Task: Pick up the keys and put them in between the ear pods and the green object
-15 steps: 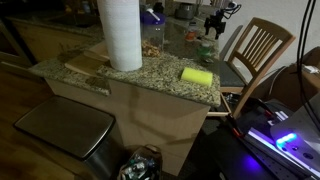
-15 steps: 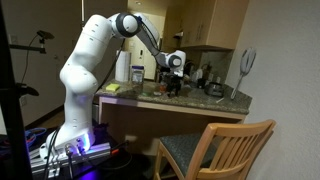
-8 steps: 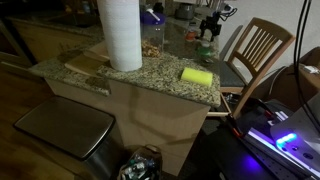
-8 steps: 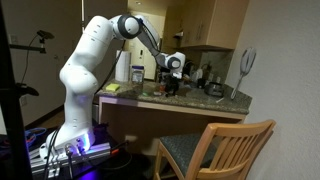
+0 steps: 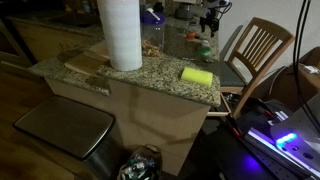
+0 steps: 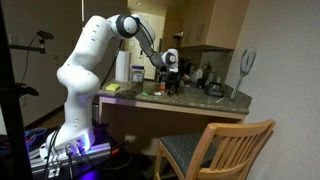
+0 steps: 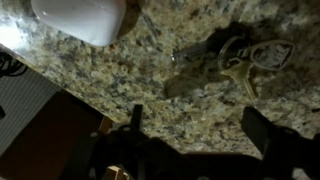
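Next, my gripper moves ahead onto the keys past its fingertips, toward the right in the wrist view, since only bare counter shows between its fingers.
In the wrist view the keys (image 7: 245, 60) lie flat on the speckled granite counter (image 7: 150, 70), right of the white ear pods case (image 7: 80, 18). My gripper (image 7: 200, 128) is open and empty, and its two dark fingers hang above bare counter below the keys. In both exterior views the gripper (image 5: 210, 15) (image 6: 170, 65) hovers above the far end of the counter. A small green object (image 5: 204, 51) sits on the counter below it. The keys are too small to make out in the exterior views.
A yellow sponge (image 5: 197, 75) lies near the counter's front edge. A tall paper towel roll (image 5: 120, 30) stands beside a wooden board (image 5: 88, 62). Bottles and clutter fill the counter's back (image 6: 205, 78). A wooden chair (image 5: 255, 50) stands next to the counter.
My gripper has risen a little above the counter and moved slightly sideways. The objects on the counter have not moved.
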